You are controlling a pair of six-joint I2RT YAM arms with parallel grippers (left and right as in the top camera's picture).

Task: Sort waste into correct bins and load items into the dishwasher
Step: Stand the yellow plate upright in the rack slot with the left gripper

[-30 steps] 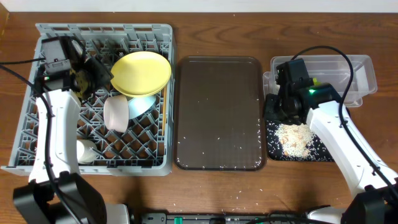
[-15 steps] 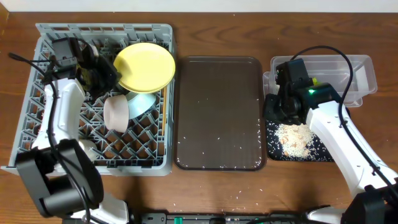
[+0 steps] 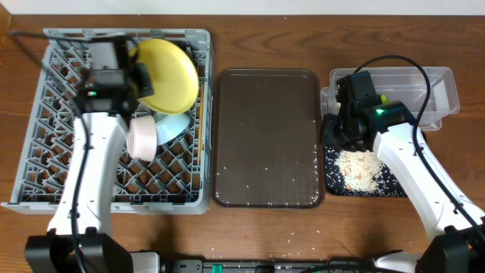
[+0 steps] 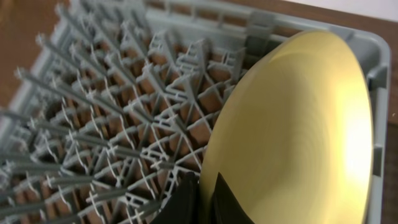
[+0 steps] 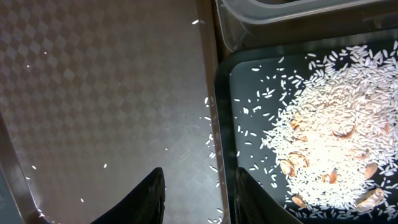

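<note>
The yellow plate is already hanging tilted over the back corner of the rack, beyond the bowls, so my left gripper should next go down toward the rack edge beside the brown tray.
My left gripper is shut on the lower rim of the round yellow plate. It holds the plate tilted on edge over the back of the grey dish rack. From overhead the plate stands above the light blue bowl and the pinkish-white bowl, both lying in the rack. My right gripper is open with nothing held, low over the edge where the brown tray meets the black tray. A heap of white rice lies in the black tray.
The dark brown serving tray sits mid-table with scattered rice grains on it. A clear plastic tub stands behind the black tray at the right. A few grains lie on the wooden table near the front edge.
My left gripper has kept hold of the plate's rim and the arm has risen a little. The plate, already held up, has moved back and turned more on edge. The right arm has stayed put.
</note>
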